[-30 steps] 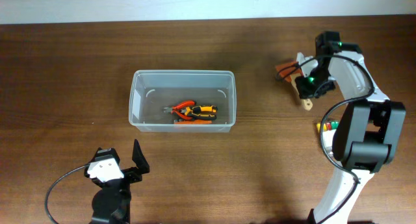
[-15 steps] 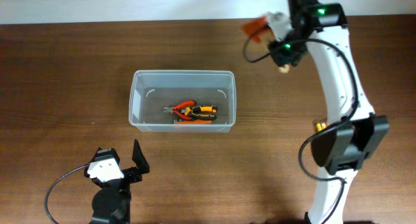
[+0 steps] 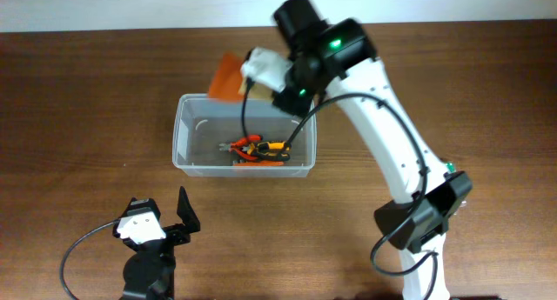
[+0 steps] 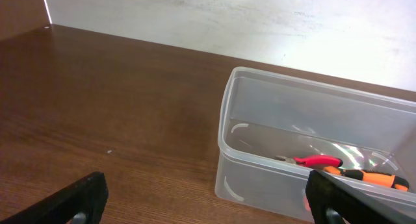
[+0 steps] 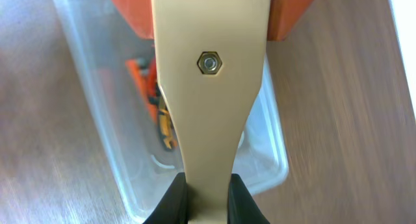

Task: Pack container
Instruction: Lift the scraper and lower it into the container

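My right gripper should next move almost straight down into the open container (image 3: 187, 148) beside the pliers and let go of the handle.
The clear plastic container (image 3: 187, 148) sits mid-table and holds red and orange-handled pliers (image 3: 257, 149). It also shows in the left wrist view (image 4: 260, 178) and the right wrist view (image 5: 273, 165). My right gripper (image 5: 207, 195) is shut on the tan wooden handle of a scraper (image 5: 208, 87) with an orange blade (image 3: 228, 74), held over the container's far rim. My left gripper (image 4: 208, 201) is open and empty, near the table's front edge, in front of the container.
The brown wooden table (image 3: 87, 91) runs to a white wall at the back. My right arm (image 3: 392, 152) stretches across the table's right half. A small green and yellow item (image 3: 449, 168) lies partly hidden beside that arm.
My right arm swung left from the table's right side, carrying the scraper to above the container's far rim. The left arm has not moved.
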Controlling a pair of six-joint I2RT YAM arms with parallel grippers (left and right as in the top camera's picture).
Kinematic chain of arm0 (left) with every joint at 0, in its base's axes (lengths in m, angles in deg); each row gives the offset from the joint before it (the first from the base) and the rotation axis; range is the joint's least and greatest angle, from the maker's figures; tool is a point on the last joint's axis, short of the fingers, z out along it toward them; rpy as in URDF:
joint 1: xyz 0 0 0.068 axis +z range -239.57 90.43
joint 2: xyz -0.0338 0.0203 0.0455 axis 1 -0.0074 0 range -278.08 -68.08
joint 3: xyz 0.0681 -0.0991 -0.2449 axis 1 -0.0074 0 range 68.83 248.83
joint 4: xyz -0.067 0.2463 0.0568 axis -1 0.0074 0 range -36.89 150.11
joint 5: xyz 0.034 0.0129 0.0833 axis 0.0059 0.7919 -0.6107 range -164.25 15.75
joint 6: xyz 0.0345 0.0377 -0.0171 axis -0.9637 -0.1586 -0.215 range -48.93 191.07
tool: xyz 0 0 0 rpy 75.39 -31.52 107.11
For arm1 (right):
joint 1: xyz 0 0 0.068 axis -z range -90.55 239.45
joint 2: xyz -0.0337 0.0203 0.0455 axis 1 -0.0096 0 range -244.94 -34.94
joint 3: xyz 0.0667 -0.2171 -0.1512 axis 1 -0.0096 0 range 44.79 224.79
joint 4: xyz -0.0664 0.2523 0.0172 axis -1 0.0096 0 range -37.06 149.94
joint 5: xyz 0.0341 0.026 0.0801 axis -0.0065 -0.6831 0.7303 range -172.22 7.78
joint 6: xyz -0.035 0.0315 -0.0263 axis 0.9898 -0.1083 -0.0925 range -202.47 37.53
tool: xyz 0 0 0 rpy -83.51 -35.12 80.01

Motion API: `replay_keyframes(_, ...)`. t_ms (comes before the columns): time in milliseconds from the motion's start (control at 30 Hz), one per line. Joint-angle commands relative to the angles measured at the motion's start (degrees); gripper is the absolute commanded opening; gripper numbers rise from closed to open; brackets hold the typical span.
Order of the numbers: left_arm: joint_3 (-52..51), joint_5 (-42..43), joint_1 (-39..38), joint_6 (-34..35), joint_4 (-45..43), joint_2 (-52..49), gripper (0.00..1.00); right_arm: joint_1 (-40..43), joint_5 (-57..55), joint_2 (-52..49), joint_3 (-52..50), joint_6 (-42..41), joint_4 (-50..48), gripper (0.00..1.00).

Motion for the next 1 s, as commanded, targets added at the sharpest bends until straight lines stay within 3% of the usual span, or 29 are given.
replay_keyframes(0, -0.2, -0.2, -0.2, -0.5, 0.1, 0.2, 0.99, -2.5, 1.4, -0.2, 1.1, 7.6, 0.0, 0.04)
replay_keyframes(867, -0.2, -0.2, -0.2, -0.5, 0.1, 0.2, 0.99, -3.9, 1.4, -18.6, -0.8, 6.6, -0.7, 0.05)
replay_keyframes(967, -0.2, -0.2, -0.2, -0.5, 0.1, 0.2, 0.99, -3.9, 1.3, -19.3, -0.8, 6.6, -1.0, 0.12)
